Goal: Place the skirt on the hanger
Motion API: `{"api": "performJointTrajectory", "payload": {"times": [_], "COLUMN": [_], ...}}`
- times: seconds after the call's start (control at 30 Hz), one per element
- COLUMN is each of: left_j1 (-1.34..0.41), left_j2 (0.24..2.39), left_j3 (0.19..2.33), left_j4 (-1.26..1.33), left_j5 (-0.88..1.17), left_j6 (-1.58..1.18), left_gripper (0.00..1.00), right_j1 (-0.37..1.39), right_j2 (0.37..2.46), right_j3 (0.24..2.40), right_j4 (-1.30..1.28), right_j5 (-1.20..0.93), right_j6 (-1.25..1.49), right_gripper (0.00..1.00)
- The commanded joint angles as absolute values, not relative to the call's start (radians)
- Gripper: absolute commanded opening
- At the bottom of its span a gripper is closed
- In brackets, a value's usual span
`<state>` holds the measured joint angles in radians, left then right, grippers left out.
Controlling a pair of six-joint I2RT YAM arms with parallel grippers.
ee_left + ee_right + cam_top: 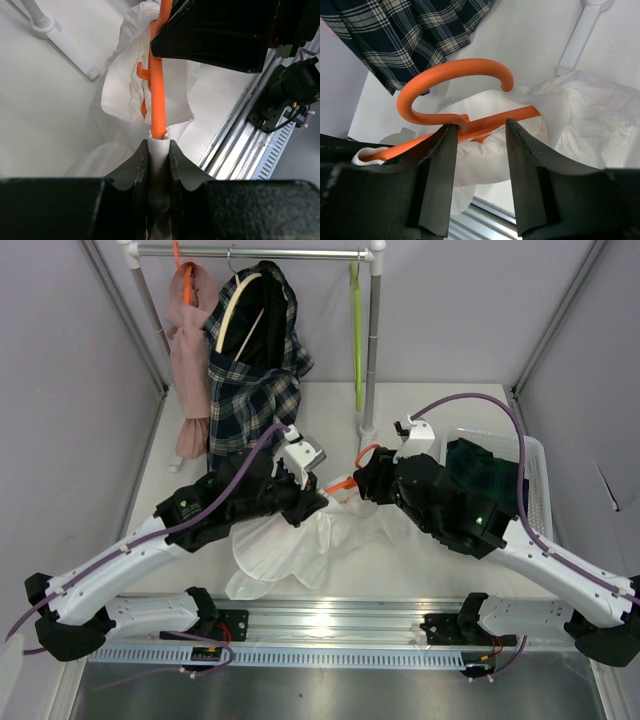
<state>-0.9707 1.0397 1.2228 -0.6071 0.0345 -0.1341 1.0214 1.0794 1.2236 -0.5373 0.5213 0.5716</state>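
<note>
The bar's empty part [283,254] lies above and outward of my left gripper. I should raise the gripper outward, hang the orange hanger's hook there and release the ruffled garment's fold.
The dark green tartan skirt [487,474] lies bunched in the white basket [539,472] at the right, behind my right arm. The lime-green hanger [356,340] hangs from the rail [260,253] at the back. Neither gripper touches them. My left gripper [318,502] [159,145] is shut on a fold of the white ruffled garment [290,550] [125,90] wrapped round one end of an orange hanger [345,483] [158,90]. My right gripper [362,478] [480,127] is open, its jaws astride that orange hanger [450,80] just below the hook.
A navy-and-white checked garment [250,380] [420,30] on a cream hanger and a pink garment [190,350] on an orange hanger hang from the rail. The rack's post and foot [368,425] [60,40] stand behind the grippers. A metal rail [320,615] runs along the near edge.
</note>
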Motion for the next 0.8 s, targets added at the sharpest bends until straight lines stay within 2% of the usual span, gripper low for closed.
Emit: {"api": "performJointTrajectory", "payload": {"times": [0.0, 0.17, 0.43, 0.77], "left_j1": [-0.974, -0.974, -0.973, -0.908], "left_j2": [0.986, 0.985, 1.005, 0.966], "left_j3": [1.229, 1.218, 1.223, 1.255], "left_j4": [-0.66, -0.652, -0.657, -0.773], "left_j5": [0.038, 0.031, -0.034, -0.178], "left_j6": [-0.155, -0.164, -0.196, -0.305], "left_gripper": [0.0, 0.0, 0.0, 0.0], "right_j1": [0.974, 0.982, 1.009, 0.982], "right_j2": [1.006, 1.005, 0.951, 0.908], "right_j3": [1.204, 1.204, 1.154, 1.152], "right_j4": [-0.491, -0.446, -0.342, -0.39], "right_j5": [0.608, 0.561, 0.465, 0.523], "right_j6": [0.535, 0.508, 0.439, 0.451], "right_gripper": [0.48, 0.5, 0.65, 0.66]}}
